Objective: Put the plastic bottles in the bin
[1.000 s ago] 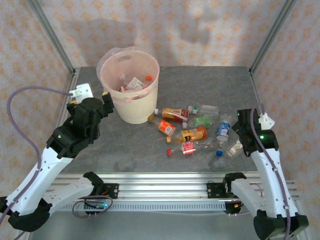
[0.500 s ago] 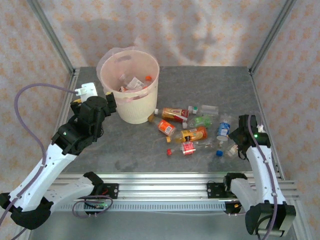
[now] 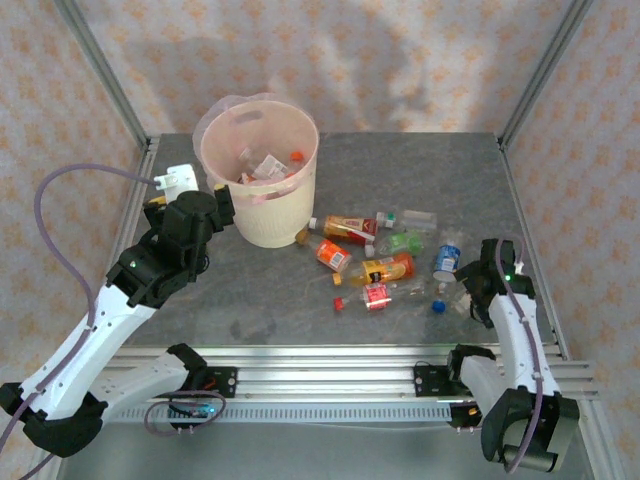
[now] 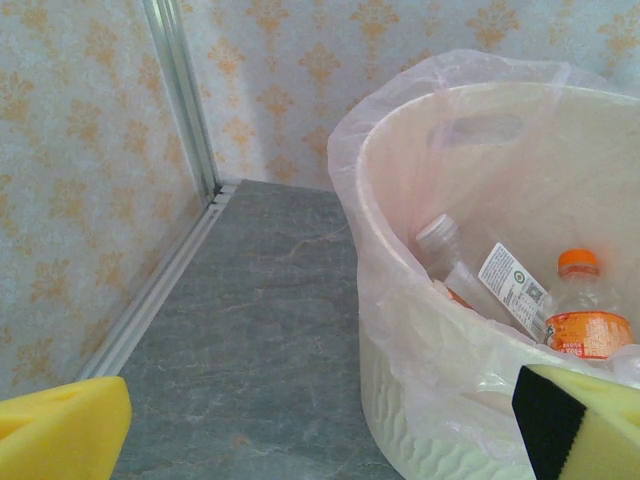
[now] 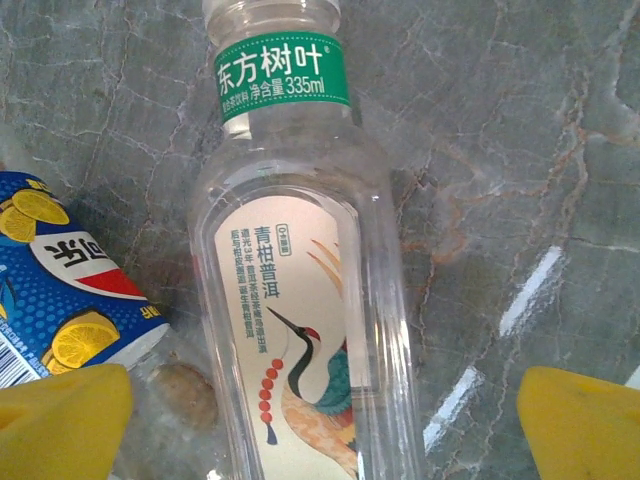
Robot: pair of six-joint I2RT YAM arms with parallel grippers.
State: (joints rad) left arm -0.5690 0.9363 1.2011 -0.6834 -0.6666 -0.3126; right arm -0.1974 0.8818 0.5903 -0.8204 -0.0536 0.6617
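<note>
The clear bottle's crane label lies below, between my right gripper's open fingers, so they go down past the bottle's sides next and close.
The bin [image 3: 262,190], cream-white with a pink liner, stands at the back left and holds several plastic bottles [image 3: 265,165]. My left gripper [image 3: 220,206] hangs open against its left side. In the left wrist view the bin's near wall [image 4: 430,400] lies between my yellow fingers [image 4: 60,440], and an orange-capped bottle [image 4: 585,320] lies inside. More bottles [image 3: 388,268] lie scattered mid-table. My right gripper [image 3: 468,284] is open low over a clear bottle [image 5: 300,300] with a crane label, one fingertip [image 5: 590,420] on each side, apart from it.
A blue-labelled bottle [image 5: 60,280] lies right beside the clear one, on its left. Bottles with red [image 3: 339,304] and blue [image 3: 438,305] caps lie on the grey table [image 3: 250,300]. Metal frame posts and patterned walls close in the sides and back.
My right arm has dropped and moved toward the near edge, down over the clear bottle. The left gripper has shifted slightly toward the bin. Both stay open.
</note>
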